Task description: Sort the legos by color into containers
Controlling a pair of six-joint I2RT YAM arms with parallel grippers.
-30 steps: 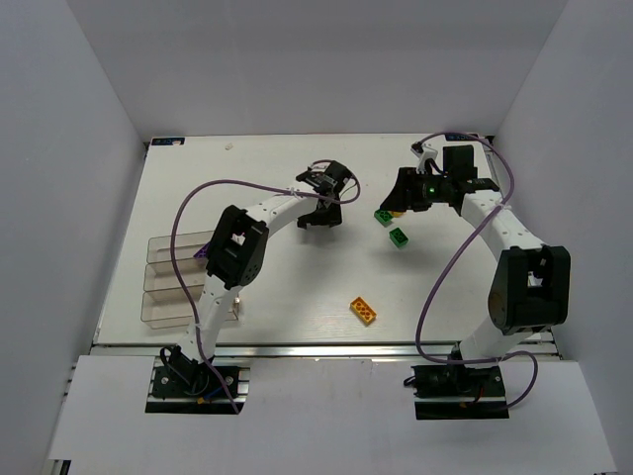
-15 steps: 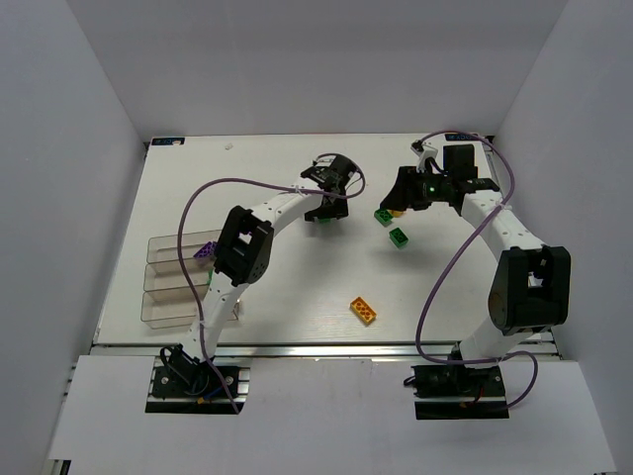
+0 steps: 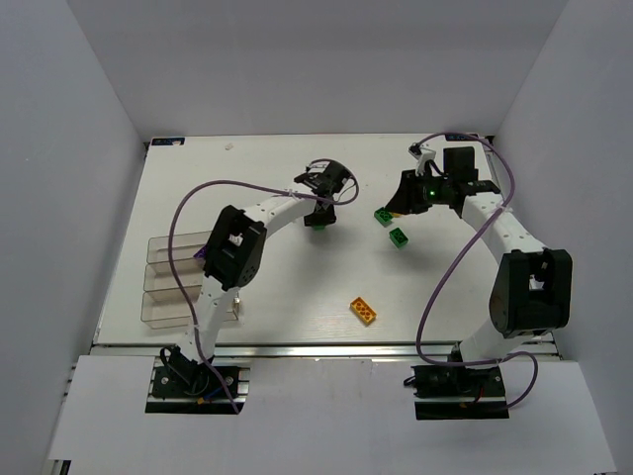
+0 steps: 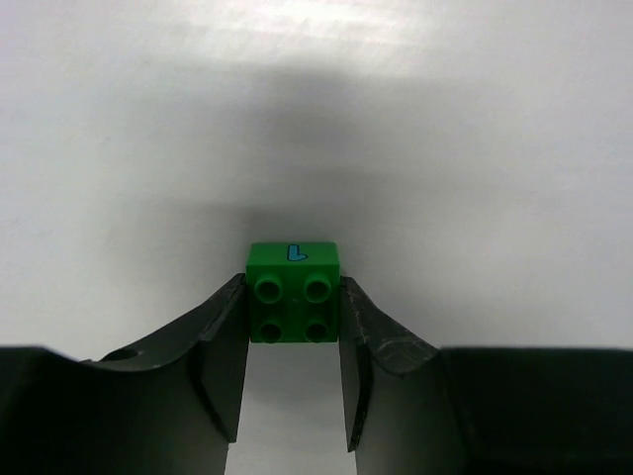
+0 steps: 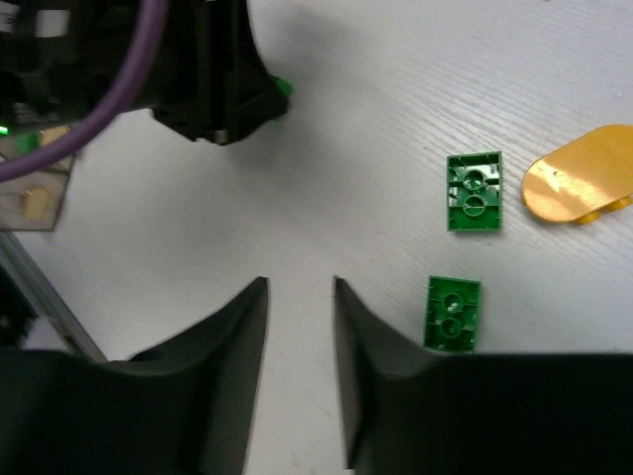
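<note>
The left gripper carries the small lego back and leftward in the top view next, over the middle clear container (image 3: 174,281), since the lego between its fingers is green.
My left gripper (image 3: 319,210) is shut on a small green lego (image 4: 294,292) with four studs; it is held between both fingers (image 4: 226,336) at the far middle of the table. My right gripper (image 5: 300,287) is open and empty, just behind two green legos lying upside down (image 5: 474,192) (image 5: 454,313). These two also show in the top view (image 3: 382,215) (image 3: 399,237). A flat orange-yellow lego (image 3: 363,311) lies near the front middle. The clear containers (image 3: 163,279) stand in a row at the left, with a purple lego (image 3: 201,253) partly hidden by the left arm.
A rounded yellow-orange piece (image 5: 579,185) lies right of the green legos. The left gripper's black body (image 5: 213,89) shows in the right wrist view. White walls enclose the table on three sides.
My left gripper, open and spread a second ago, has closed on the green lego. The right arm has barely moved.
</note>
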